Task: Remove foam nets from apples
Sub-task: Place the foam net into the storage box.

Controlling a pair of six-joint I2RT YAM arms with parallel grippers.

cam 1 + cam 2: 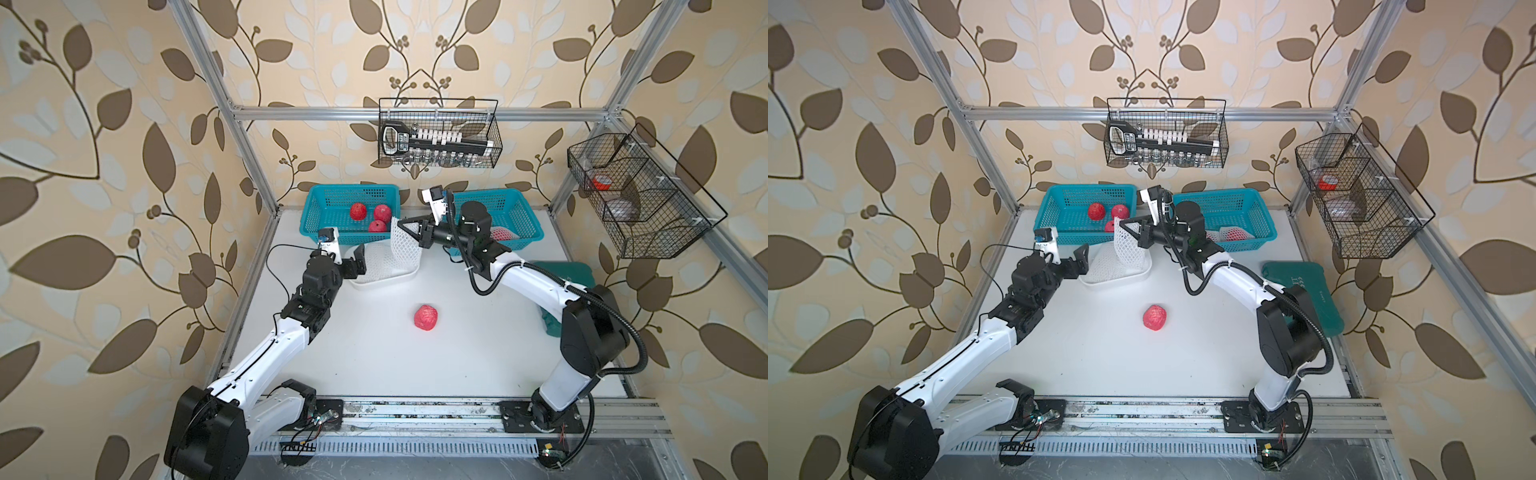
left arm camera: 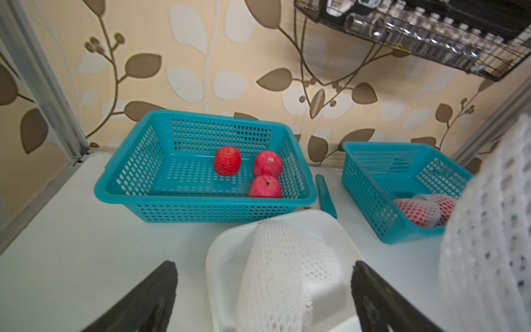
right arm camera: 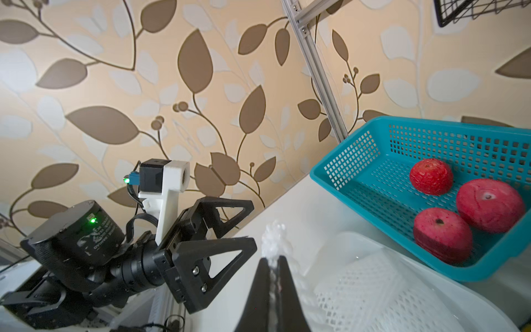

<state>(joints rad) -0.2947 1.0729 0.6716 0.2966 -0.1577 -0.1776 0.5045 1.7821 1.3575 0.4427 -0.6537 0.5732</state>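
Observation:
The robot needs to lower the right gripper toward the tub's far side (image 1: 381,249) (image 3: 349,255) and let go of the thin edge, because other foam nets already lie in the white tub below.
My right gripper (image 1: 400,224) (image 3: 274,260) is shut on the edge of a white foam net (image 1: 405,249) (image 1: 1127,249) that hangs empty over the white tub (image 1: 382,282) (image 2: 214,258). More foam nets (image 2: 281,267) lie in that tub. My left gripper (image 1: 359,261) (image 2: 263,266) (image 3: 254,224) stands open beside the tub's left end, holding nothing. Three bare apples (image 1: 358,211) (image 2: 227,164) (image 3: 431,176) rest in the left teal basket (image 1: 316,216). One bare apple (image 1: 427,318) (image 1: 1154,318) lies mid-table. Netted apples (image 2: 422,209) (image 1: 1235,235) sit in the right teal basket (image 1: 523,220).
A dark green case (image 1: 1304,291) lies at the table's right edge under the right arm. Black wire racks hang on the back wall (image 1: 438,133) and the right wall (image 1: 640,195). Aluminium frame posts (image 1: 249,158) edge the table.

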